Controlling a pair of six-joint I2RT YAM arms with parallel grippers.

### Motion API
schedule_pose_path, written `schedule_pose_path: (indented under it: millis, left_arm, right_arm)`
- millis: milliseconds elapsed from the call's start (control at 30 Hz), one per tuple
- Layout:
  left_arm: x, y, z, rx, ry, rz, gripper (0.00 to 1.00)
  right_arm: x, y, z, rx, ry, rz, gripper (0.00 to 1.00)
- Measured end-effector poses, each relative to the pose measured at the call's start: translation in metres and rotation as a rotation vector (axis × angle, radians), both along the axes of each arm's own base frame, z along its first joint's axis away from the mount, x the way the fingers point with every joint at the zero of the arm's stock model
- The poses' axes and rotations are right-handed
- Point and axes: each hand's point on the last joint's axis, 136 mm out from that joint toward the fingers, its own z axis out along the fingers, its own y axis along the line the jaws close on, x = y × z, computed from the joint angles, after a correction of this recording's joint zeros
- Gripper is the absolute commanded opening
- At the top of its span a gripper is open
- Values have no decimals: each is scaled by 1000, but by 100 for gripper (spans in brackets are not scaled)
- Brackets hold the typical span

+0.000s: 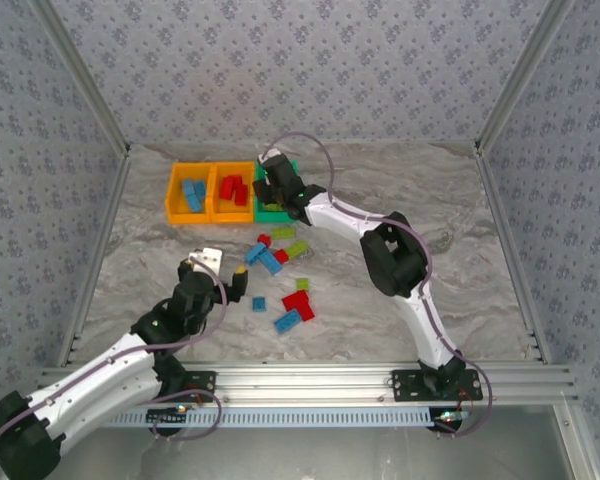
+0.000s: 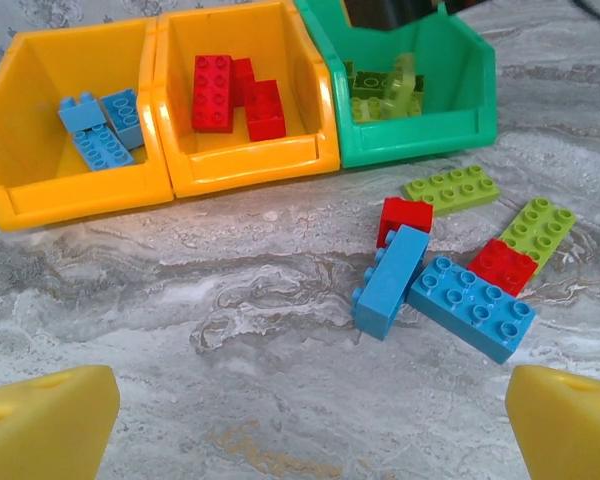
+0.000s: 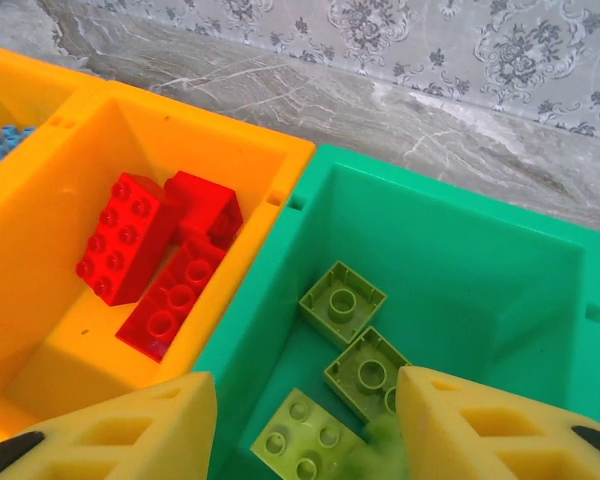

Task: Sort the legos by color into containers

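The blue lego standing on its side (image 1: 256, 253) (image 2: 393, 281) has open tabletop along its studs, so the robot's left gripper needs to move outward and down, with its fingers on both sides of the lego's middle.
The containers stand in a row: an orange bin (image 2: 80, 200) with blue legos (image 2: 105, 125), an orange bin (image 2: 250, 165) with red legos (image 2: 230, 95), and a green bin (image 2: 410, 145) with lime legos (image 3: 342, 300). My right gripper (image 3: 305, 430) hangs open over the green bin (image 3: 460, 260). A blurred lime brick (image 3: 380, 450) drops into the bin by its right finger. Low over the table, my left gripper (image 2: 310, 440) is wide open and empty, short of a loose pile: blue bricks (image 2: 392, 280), red bricks (image 2: 405, 218) and lime bricks (image 2: 451, 188).
More loose legos lie nearer the arms: a small lime one (image 1: 303, 283), a small blue one (image 1: 259, 303), a red one (image 1: 298, 303) and a blue one (image 1: 288, 320). Patterned walls on metal rails (image 1: 505, 100) enclose the table on three sides.
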Motion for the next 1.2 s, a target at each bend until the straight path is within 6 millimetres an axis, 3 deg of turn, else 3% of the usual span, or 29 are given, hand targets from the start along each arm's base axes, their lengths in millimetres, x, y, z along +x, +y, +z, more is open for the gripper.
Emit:
schedule_pose_path:
  millis: [100,200,267,433,533,600,733,833,967,1200]
  left_arm:
    - [1,-2,-7,23,23,-11,99]
    - [1,-7,-24,67,89,-46,88]
    - [4,-12,-35,81,153,-61,86]
    - [28,-28,-38,12,306,-66,85]
    - [50,-41,-36,-23,377,-69,78]
    - [62,-51,-37,-34,417,-78,72]
    - [81,-65,-48,-40,500,-101,58]
    - [91,-67,-61,-35,560,-93,54]
    - [99,-68,-76,-21,616,-79,52]
    - [102,-70,-104,18,692,-74,47]
  right_arm:
    - [-6,-1,9,13,15,19,57]
    - [-27,-13,21,35,60,49,64]
    - [-47,-27,36,55,87,74,69]
    - [-115,-66,96,146,87,172,83]
    - [-165,-78,116,202,87,279,88]
    - [-198,-81,111,214,117,348,90]
    - [-252,-86,67,181,252,442,90]
    - [-277,-97,35,165,349,456,91]
    - [-300,-108,18,186,419,468,91]
    - [-304,-107,28,214,396,482,92]
